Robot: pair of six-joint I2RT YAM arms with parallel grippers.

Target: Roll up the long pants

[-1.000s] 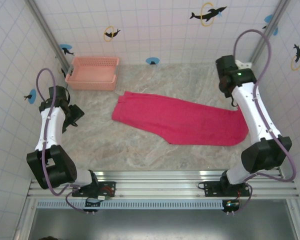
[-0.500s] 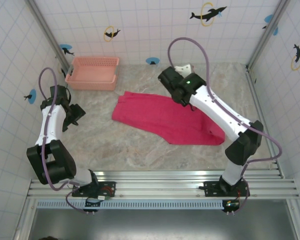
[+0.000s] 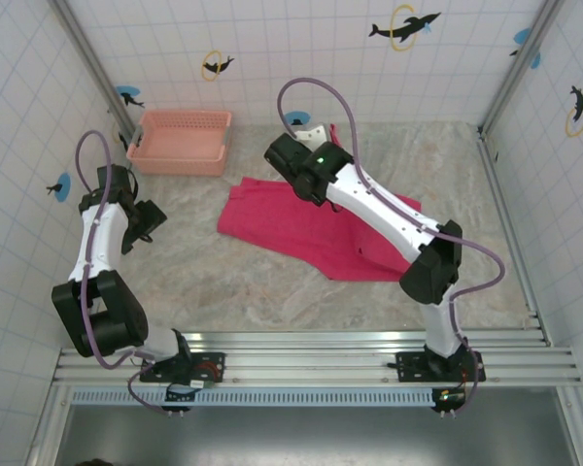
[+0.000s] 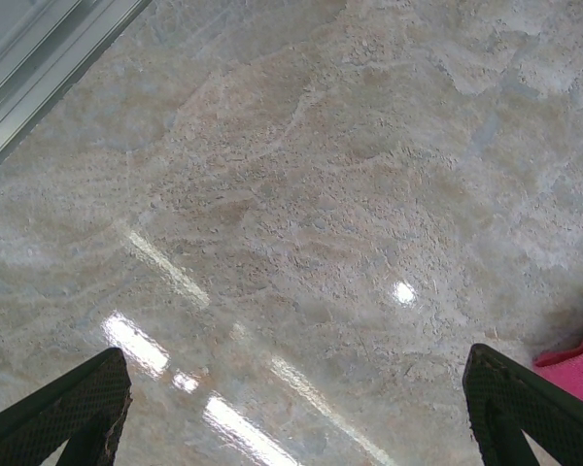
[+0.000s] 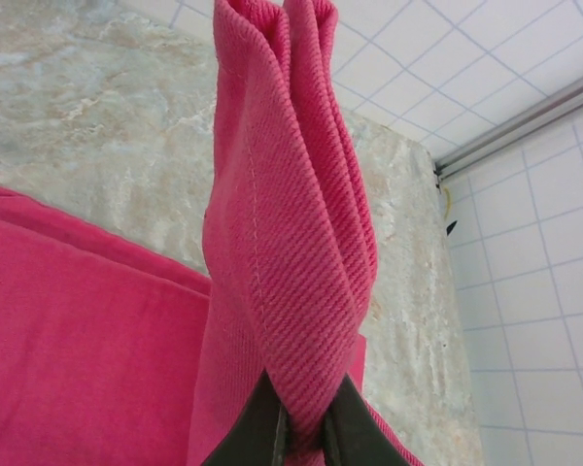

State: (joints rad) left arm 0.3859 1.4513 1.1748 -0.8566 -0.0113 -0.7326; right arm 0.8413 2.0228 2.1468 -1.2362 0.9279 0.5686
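My right gripper carries the fold toward the pants' end by the basket next, comes down there and releases the fold. That end still lies flat and uncovered.
The long pants (image 3: 282,218) lie as bright magenta cloth across the middle of the marble table, their right part folded back over the rest. My right gripper (image 3: 323,139) hovers above their far edge, shut on a bunched fold of the leg end. In the right wrist view that fold (image 5: 291,243) rises straight out of the shut gripper (image 5: 306,427), above the flat pants (image 5: 68,340). My left gripper (image 3: 146,221) stands open to the left of the pants, over bare table. Between its wide-apart fingers (image 4: 87,403) is nothing, and a corner of the pants (image 4: 578,364) shows at the right edge.
A pale pink lattice basket (image 3: 180,141) stands at the back left, against the tiled wall. Tiled walls close in the table on three sides, and a metal rail (image 3: 321,354) runs along the near edge by the arm bases.
My right arm has swept from the far right to the back middle, carrying the pants' end leftward so the cloth now doubles over itself. The left arm has barely moved.
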